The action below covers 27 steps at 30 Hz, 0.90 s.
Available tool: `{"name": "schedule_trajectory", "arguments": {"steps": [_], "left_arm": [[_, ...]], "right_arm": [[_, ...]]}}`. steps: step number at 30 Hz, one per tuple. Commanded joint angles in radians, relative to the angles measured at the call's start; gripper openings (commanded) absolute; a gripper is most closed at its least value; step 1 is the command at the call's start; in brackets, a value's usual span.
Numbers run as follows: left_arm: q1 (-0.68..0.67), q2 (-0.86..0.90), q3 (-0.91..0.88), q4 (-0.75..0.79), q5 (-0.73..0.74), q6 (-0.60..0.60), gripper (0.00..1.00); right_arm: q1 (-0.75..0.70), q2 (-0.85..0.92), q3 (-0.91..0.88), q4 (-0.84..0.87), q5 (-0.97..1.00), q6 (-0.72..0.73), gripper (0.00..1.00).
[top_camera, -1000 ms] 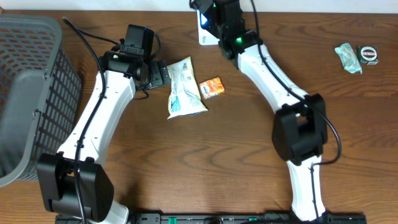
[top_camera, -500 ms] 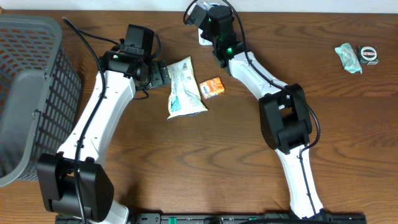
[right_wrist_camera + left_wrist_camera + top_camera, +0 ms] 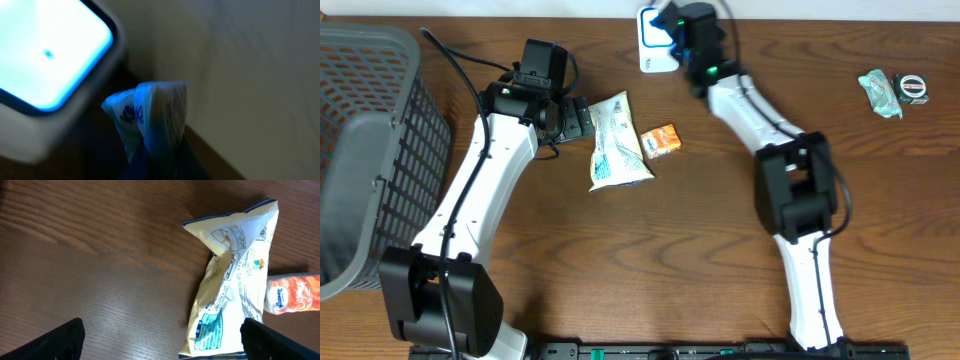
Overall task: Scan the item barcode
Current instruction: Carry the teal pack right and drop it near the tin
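Note:
Bare tabletop (image 3: 845,98) beside the green wrapped item lies to the right of my right gripper in the overhead view, so I will carry the packet there and release it.
A white scanner (image 3: 653,52) lies at the table's far edge; in the right wrist view its glowing window (image 3: 50,50) fills the upper left. My right gripper (image 3: 680,32) hovers just right of it, shut on a small packet (image 3: 150,112) lit blue by the scanner. The gripper's own jaws (image 3: 155,162) are dark and blurred. No barcode is readable on the packet. My left gripper (image 3: 582,120) stands open beside a cream snack bag (image 3: 615,140), whose lower end (image 3: 235,290) lies just inside the right finger (image 3: 262,340). The left jaws (image 3: 162,342) hold nothing.
An orange packet (image 3: 660,140) touches the snack bag's right side. A grey mesh basket (image 3: 360,150) fills the left edge. A green wrapped item (image 3: 880,93) and a small dark square tin with a round label (image 3: 914,88) lie at the far right.
The right wrist swung left over the scanner and then back to the right with the packet. The left arm and the table items stayed still.

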Motion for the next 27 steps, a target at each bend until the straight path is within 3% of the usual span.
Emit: {"name": "schedule_trajectory", "arguments": {"steps": [1,9,11,13,15,17,22,27], "left_arm": [[0.003,0.0,-0.001,-0.003,-0.002,-0.002,0.98],[0.003,0.0,-0.001,-0.003,-0.002,-0.002,0.98],[0.003,0.0,-0.001,-0.003,-0.002,-0.002,0.98],[0.003,0.0,-0.001,-0.003,-0.002,-0.002,0.98],[0.003,0.0,-0.001,-0.003,-0.002,-0.002,0.98],[0.003,0.0,-0.001,-0.003,-0.002,-0.002,0.98],[0.003,0.0,-0.001,-0.003,-0.002,-0.002,0.98],[0.003,0.0,-0.001,-0.003,-0.002,-0.002,0.98]], "right_arm": [[-0.108,-0.1,0.004,-0.101,0.029,0.18,0.01],[-0.366,-0.114,0.004,-0.406,0.029,0.453,0.03],[-0.417,-0.114,0.004,-0.458,0.028,0.499,0.22],[-0.46,-0.114,0.004,-0.499,0.017,0.543,0.62],[-0.492,-0.114,0.004,-0.532,-0.045,0.56,0.79],[-0.513,-0.114,0.004,-0.563,-0.1,0.56,0.88],[-0.513,-0.114,0.004,-0.611,-0.269,0.56,0.94],[-0.478,-0.114,0.004,-0.644,-0.762,0.56,0.91]]}}
